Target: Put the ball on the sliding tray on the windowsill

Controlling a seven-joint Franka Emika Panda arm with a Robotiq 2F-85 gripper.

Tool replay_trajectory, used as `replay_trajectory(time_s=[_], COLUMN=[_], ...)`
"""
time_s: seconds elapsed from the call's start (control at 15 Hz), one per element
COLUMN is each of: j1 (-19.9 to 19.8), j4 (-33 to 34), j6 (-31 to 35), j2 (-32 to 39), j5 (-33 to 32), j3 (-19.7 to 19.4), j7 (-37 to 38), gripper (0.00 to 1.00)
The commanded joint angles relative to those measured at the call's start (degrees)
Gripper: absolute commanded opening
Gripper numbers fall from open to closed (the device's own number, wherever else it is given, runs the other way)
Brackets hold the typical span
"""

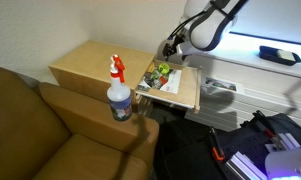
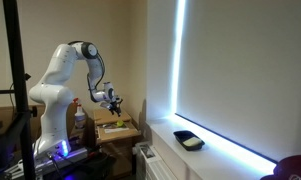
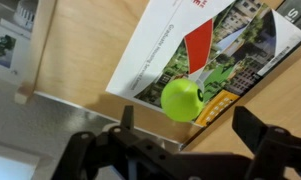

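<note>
The robot's gripper will next move down toward the magazine (image 3: 230, 40) until its fingers are on both sides of the green ball.
A bright green ball (image 3: 182, 99) lies on a colourful magazine (image 3: 230, 40) on a wooden pull-out tray (image 3: 80, 60). In an exterior view the ball (image 1: 162, 69) sits on that tray (image 1: 186, 92) beside the wooden cabinet. My gripper (image 3: 190, 128) is open and empty. It hovers well above the ball, with the open fingers not yet around it and not touching it. The gripper also shows in both exterior views (image 1: 171, 46) (image 2: 112, 100). The white windowsill (image 1: 252, 68) (image 2: 215, 150) runs below the bright window.
A black shallow dish (image 1: 280, 55) (image 2: 188, 140) lies on the windowsill. A spray bottle with a red top (image 1: 118, 92) stands on the arm of a brown sofa (image 1: 50, 130). A wooden cabinet (image 1: 95, 62) stands next to the tray. Cables and gear (image 1: 260, 140) lie below the sill.
</note>
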Motion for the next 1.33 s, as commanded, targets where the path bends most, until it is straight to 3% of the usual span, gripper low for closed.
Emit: replay_trajectory(time_s=[0.0,0.2,0.33,0.4,0.73,0.93,1.0,1.07,1.27], j1=[-0.08,-0.58,2.49,1.85,14.11,18.99,20.63,19.69,21.58], j4=[0.81,2.86,5.80,7.04,15.57,19.14,19.57,16.67,18.45], j6=[0.00,-0.63,1.19,2.60,2.96,1.50,1.20,2.59,2.45], j2=[1.12,4.22,8.42,10.40,17.40,21.14,22.38,19.70,22.25], j5=[0.82,1.87,0.80,1.74,0.42,1.53,8.24,9.16,12.44], j3=[0.93,2.20,-0.30,1.17,-11.03,-16.21,-17.05,-15.96,-17.27], j7=[0.03,-0.43,1.70,1.38,8.10,11.59,6.81,4.89,3.79], gripper=[1.00,1.00,1.00,1.00,1.00,1.00,1.00,1.00,1.00])
